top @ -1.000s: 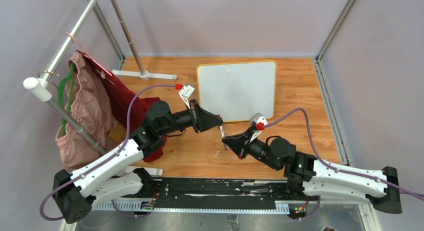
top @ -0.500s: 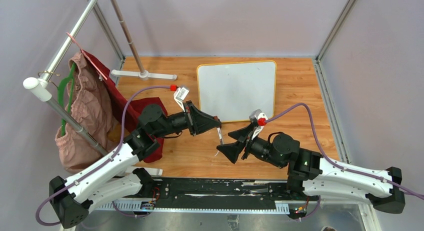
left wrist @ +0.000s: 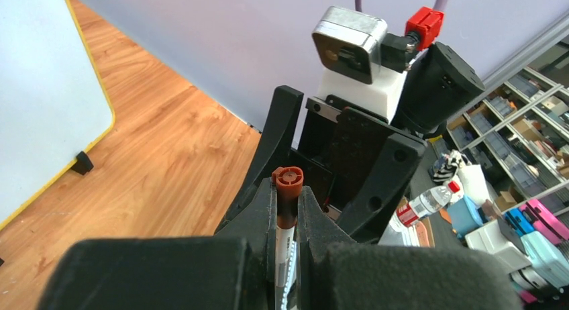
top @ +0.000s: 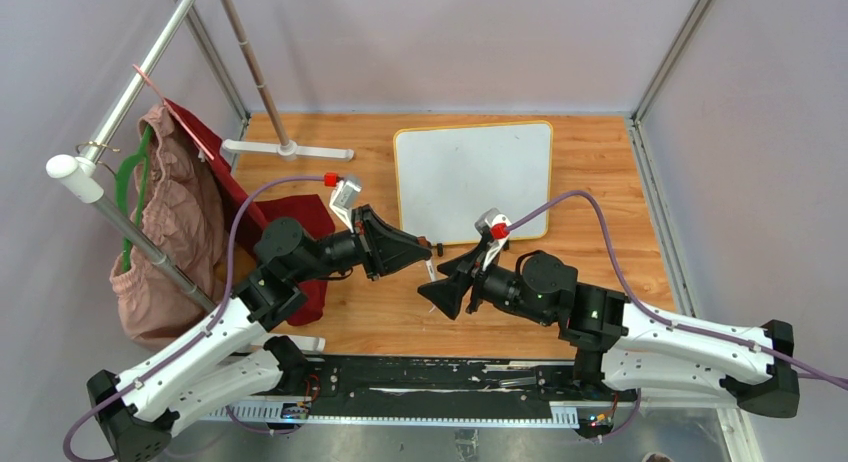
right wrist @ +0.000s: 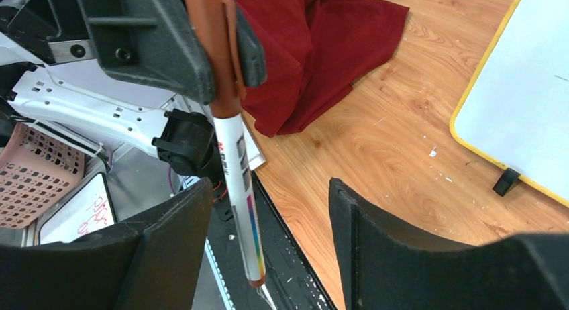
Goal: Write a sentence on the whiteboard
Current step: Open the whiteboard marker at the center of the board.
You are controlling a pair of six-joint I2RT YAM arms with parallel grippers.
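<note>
The brown cap comes down next onto the wooden table between the whiteboard and black bar. My left gripper turns downward and releases it where the table is clear.
The whiteboard lies flat on the wooden table, white with a yellow rim, and no sentence shows on it. Its edge also appears in the left wrist view and the right wrist view. My left gripper is shut on the brown cap end of a white marker. The marker hangs down from the left gripper. Its lower end is between the fingers of my right gripper, which is open and not touching it.
A red cloth lies on the table's left side. At the left, a metal clothes rack carries a pink garment, and its white foot rests near the board. A black rail runs along the near edge.
The right gripper has opened and let go of the marker, and the left gripper has stayed shut on its cap end. Both grippers have shifted left.
</note>
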